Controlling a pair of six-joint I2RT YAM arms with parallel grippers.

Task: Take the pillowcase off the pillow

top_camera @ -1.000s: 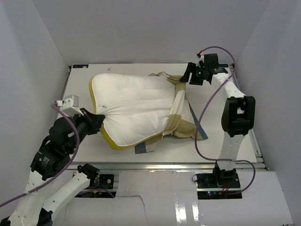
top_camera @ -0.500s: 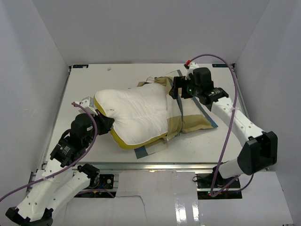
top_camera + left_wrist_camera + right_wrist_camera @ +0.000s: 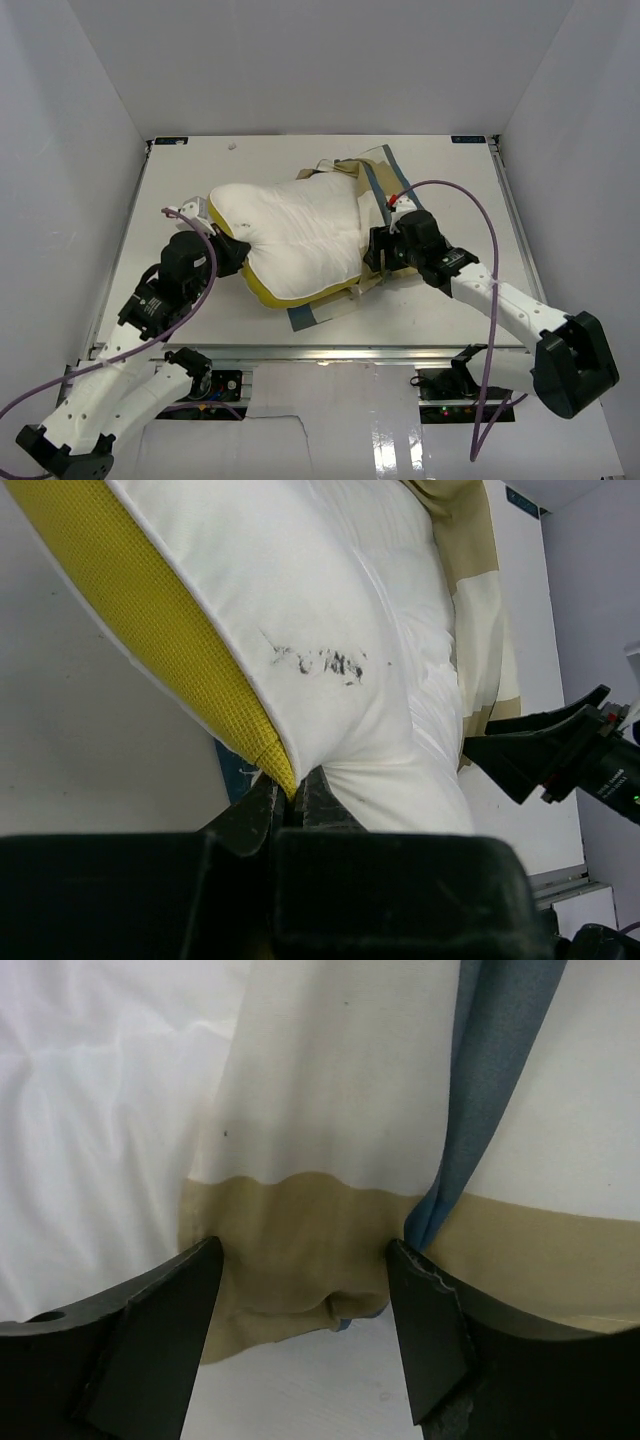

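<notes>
I will raise the pillow's corner with my left gripper, carry it outward and release it in the air above the tabletop, away from the bunched pillowcase.
The white pillow (image 3: 290, 235) lies mid-table, its yellow piping (image 3: 268, 297) along the near edge. The checked pillowcase (image 3: 372, 185) is bunched over its right end, with a blue part sticking out under the near edge. My left gripper (image 3: 236, 256) is shut on the pillow's near-left corner; the left wrist view shows the fingers pinching the pillow (image 3: 330, 610) at the gripper (image 3: 293, 796). My right gripper (image 3: 372, 252) is open over the pillowcase's near edge. In the right wrist view the gripper (image 3: 305, 1260) straddles the pillowcase's tan band (image 3: 300, 1235), with a blue border strip (image 3: 500, 1050) beside it.
The white table (image 3: 180, 190) is walled in by white panels at the left, back and right. The right arm's gripper (image 3: 540, 755) shows at the right of the left wrist view. A blue pillowcase flap (image 3: 312, 314) lies near the table's front edge.
The right arm has swung from the far right corner to the pillowcase's near edge. The left gripper has moved right with the pillow corner, shifting the pillow right.
</notes>
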